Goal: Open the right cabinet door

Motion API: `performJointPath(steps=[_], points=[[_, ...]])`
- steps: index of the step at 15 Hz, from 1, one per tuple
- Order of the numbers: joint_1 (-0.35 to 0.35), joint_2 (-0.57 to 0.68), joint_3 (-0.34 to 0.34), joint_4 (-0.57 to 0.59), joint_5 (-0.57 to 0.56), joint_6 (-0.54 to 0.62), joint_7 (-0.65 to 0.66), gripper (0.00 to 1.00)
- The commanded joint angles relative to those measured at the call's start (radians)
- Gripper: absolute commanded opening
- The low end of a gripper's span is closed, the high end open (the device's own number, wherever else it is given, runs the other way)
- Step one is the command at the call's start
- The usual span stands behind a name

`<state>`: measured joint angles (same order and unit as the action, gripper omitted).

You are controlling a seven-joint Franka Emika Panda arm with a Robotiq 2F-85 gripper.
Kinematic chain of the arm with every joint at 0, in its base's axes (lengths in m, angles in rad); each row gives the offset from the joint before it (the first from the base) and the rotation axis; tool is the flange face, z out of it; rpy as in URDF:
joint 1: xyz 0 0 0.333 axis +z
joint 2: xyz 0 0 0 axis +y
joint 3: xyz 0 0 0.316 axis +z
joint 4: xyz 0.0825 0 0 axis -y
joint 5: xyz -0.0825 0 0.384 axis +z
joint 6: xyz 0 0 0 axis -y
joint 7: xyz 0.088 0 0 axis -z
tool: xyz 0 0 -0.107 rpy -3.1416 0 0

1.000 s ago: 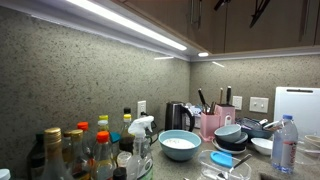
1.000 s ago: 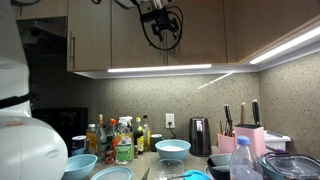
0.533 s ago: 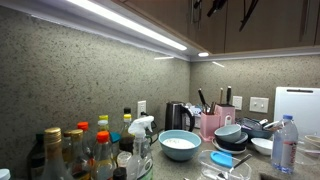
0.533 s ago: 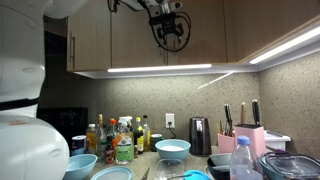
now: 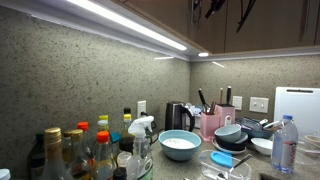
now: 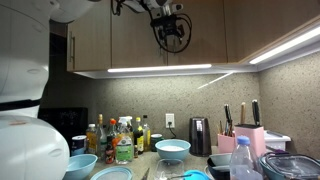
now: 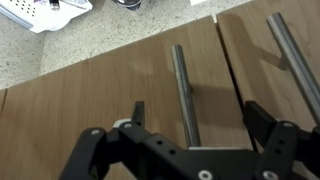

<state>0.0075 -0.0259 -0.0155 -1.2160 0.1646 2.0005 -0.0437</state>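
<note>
My gripper first moves slightly up along the handle's metal bar next, to get both fingers closed on the slim handle (image 7: 180, 80) between them.
In the wrist view the right cabinet door (image 7: 120, 90) is a flat brown wooden panel with a slim metal bar handle (image 7: 180, 80) beside the seam. The matching door (image 7: 255, 45) lies across the seam with its own handle (image 7: 288, 50). My gripper (image 7: 200, 115) is open. Its two black fingers straddle the right door's handle and the seam, and I cannot see them touching either. In both exterior views the gripper is up at the upper cabinets (image 6: 173, 33) (image 5: 218, 8).
Far below, the counter holds several bottles (image 6: 118, 140), bowls (image 6: 172, 150), a kettle (image 6: 199, 135), a knife block (image 6: 246, 135) and a water bottle (image 5: 285, 145). A light strip (image 6: 160, 68) runs under the cabinets. Another door handle (image 6: 72, 50) shows further along.
The gripper has shifted a little sideways along the cabinet fronts toward the handle. The doors are still shut.
</note>
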Motion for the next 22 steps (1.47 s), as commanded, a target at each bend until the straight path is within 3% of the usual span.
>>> performJointPath(steps=[1,2,4,13,18,20,22], points=[[-0.004,0.04,-0.006,0.065,0.032,-0.024,-0.011,1.0],[-0.005,0.045,-0.008,0.073,0.036,-0.03,-0.008,0.75],[-0.006,0.046,-0.009,0.083,0.042,-0.042,-0.002,0.67],[-0.009,0.034,-0.02,0.085,0.104,-0.042,-0.022,0.07],[-0.01,0.024,-0.032,0.074,0.129,-0.061,-0.03,0.07],[-0.011,-0.007,-0.037,0.051,-0.001,-0.08,0.109,0.08],[-0.012,-0.059,-0.039,0.004,-0.061,-0.066,0.173,0.07]])
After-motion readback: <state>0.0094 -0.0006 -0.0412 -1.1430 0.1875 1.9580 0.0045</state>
